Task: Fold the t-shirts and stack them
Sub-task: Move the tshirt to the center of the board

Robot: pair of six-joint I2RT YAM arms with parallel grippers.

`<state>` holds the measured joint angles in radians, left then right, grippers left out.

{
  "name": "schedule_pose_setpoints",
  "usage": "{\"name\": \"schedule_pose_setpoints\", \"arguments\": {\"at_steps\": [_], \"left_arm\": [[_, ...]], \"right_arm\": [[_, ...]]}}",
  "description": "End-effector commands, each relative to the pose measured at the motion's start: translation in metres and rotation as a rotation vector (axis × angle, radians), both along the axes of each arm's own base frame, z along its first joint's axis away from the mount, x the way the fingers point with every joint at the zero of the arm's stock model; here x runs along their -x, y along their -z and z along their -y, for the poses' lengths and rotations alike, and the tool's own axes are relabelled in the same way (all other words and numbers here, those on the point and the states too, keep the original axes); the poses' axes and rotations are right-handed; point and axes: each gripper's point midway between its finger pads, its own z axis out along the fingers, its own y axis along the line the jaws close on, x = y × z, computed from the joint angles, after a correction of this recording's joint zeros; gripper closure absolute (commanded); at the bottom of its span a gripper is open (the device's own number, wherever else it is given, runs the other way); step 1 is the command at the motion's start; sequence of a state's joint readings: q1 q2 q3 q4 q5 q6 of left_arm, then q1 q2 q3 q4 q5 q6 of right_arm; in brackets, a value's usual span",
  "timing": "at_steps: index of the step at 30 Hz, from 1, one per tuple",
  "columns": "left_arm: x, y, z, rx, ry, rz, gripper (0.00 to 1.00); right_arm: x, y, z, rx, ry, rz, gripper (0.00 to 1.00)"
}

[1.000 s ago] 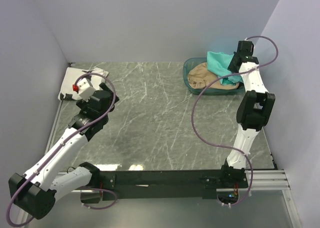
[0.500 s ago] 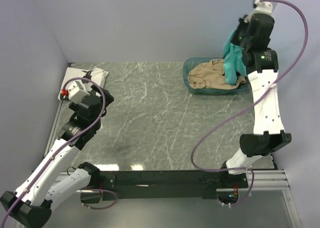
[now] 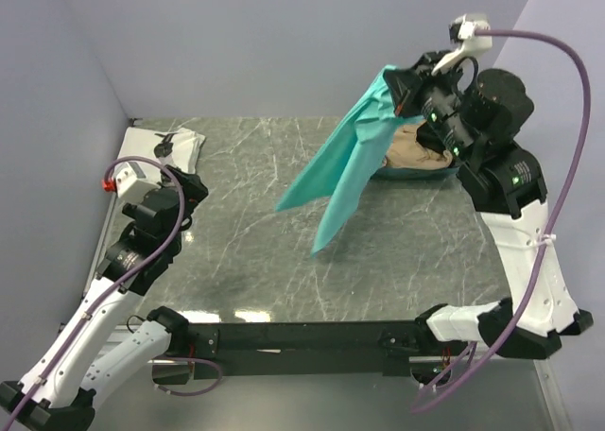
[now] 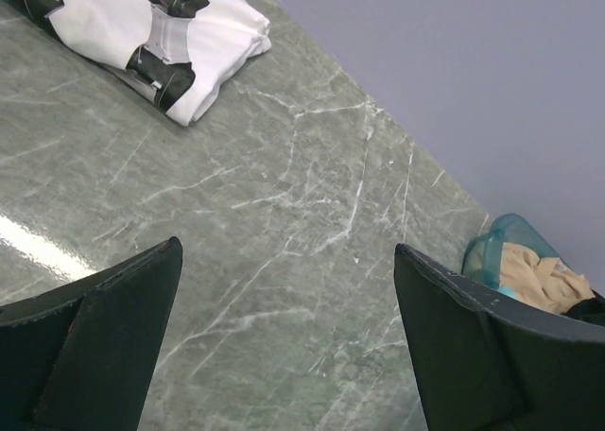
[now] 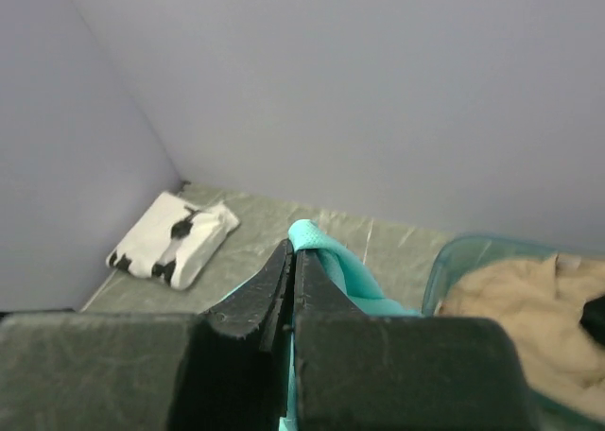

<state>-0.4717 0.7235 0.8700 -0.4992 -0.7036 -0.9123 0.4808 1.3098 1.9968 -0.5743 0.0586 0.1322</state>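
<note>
My left gripper shifts to the right in the top view next and comes down onto the teal t-shirt's edge facing it. That edge hangs loose.
The teal t-shirt (image 3: 342, 162) hangs in the air over the middle-right of the table, held high by my right gripper (image 3: 402, 83), which is shut on its upper edge. In the right wrist view the jaws are pressed together with teal cloth (image 5: 326, 261) bunched at the tips of my right gripper (image 5: 292, 251). The white t-shirt with black figures (image 3: 170, 146) lies folded at the far left corner; it also shows in the left wrist view (image 4: 142, 29) and the right wrist view (image 5: 175, 237). My left gripper (image 4: 288, 336) is open and empty above bare table at the left.
A clear teal basket (image 3: 364, 147) at the far right holds a tan garment (image 3: 416, 147); both show in the right wrist view, the basket (image 5: 444, 261) and the garment (image 5: 515, 308). The basket also shows in the left wrist view (image 4: 492, 251). Walls close off the back and sides.
My right arm has lifted the teal t-shirt out of the basket and swung it up and left, so it now hangs open over the table. My left arm has drawn back toward the left.
</note>
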Motion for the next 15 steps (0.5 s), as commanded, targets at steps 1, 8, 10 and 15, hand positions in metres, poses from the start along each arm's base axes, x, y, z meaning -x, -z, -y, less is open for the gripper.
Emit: {"name": "schedule_pose_setpoints", "arguments": {"at_steps": [1, 8, 10, 15], "left_arm": [[0.003, 0.001, 0.0, 0.037, -0.006, -0.003, 0.01], [-0.005, 0.044, 0.023, 0.032, 0.078, -0.127, 0.0], [-0.007, 0.069, 0.035, 0.021, 0.133, -0.2, 0.01], [-0.008, 0.131, 0.065, 0.039, 0.254, -0.374, 0.01]], "right_arm": [[-0.011, 0.04, -0.004, -0.068, 0.032, -0.088, 1.0], [-0.032, 0.267, 0.006, 0.001, 0.16, -0.516, 0.79], [-0.029, 0.325, 0.015, 0.053, 0.202, -0.638, 0.6], [-0.019, 0.368, 0.068, 0.139, 0.504, -0.722, 0.22]]}}
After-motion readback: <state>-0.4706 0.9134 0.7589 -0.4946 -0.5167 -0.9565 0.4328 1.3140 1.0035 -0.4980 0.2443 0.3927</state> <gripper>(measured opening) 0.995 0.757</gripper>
